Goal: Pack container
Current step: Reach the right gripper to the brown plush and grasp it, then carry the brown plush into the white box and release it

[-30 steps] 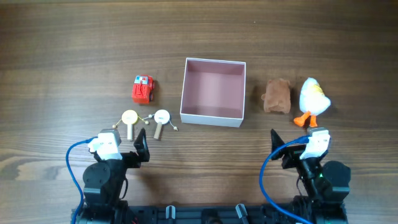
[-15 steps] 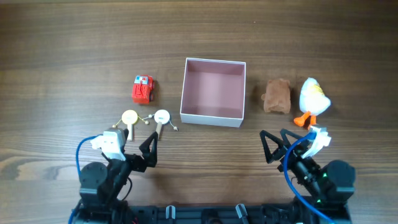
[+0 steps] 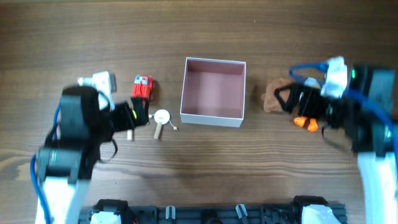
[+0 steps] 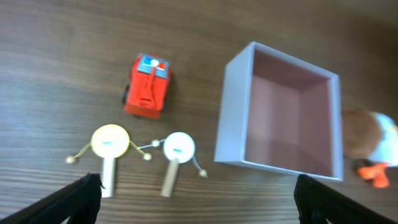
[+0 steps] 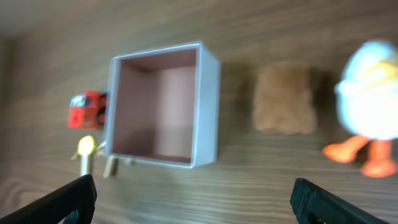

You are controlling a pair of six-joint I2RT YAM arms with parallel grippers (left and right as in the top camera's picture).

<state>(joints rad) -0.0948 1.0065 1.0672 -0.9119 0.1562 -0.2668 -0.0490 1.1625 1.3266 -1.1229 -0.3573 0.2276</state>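
My right gripper is open, with the plush below its fingers and outward of them. Next, I will move it down and outward onto the body of the brown plush (image 3: pixel 272 98) (image 5: pixel 285 98).
The container (image 3: pixel 211 118), a white box with a pink, empty interior, stands mid-table. A red toy car (image 3: pixel 142 89) and a wooden rattle drum (image 3: pixel 161 118) lie to its left; a second drum is under my left arm. A brown plush (image 3: pixel 272 98) and a duck's orange feet (image 3: pixel 306 122) show to its right. My left gripper (image 3: pixel 138 115) is open and empty above the drums. My right gripper (image 3: pixel 298 102) is open and empty above the plush and duck. The left wrist view shows the car (image 4: pixel 147 92), both drums (image 4: pixel 110 142) and the container (image 4: pixel 233 118).
The right wrist view shows the container (image 5: pixel 208 106), the brown plush (image 5: pixel 283 99), the white duck (image 5: pixel 370 81) and the red car (image 5: pixel 87 109). The wood table (image 3: pixel 211 162) extends all round. The arm bases stand at the front edge.
Both arms have lifted from the front edge and swung forward: the left over the drums, the right over the plush and duck. No toy has moved.
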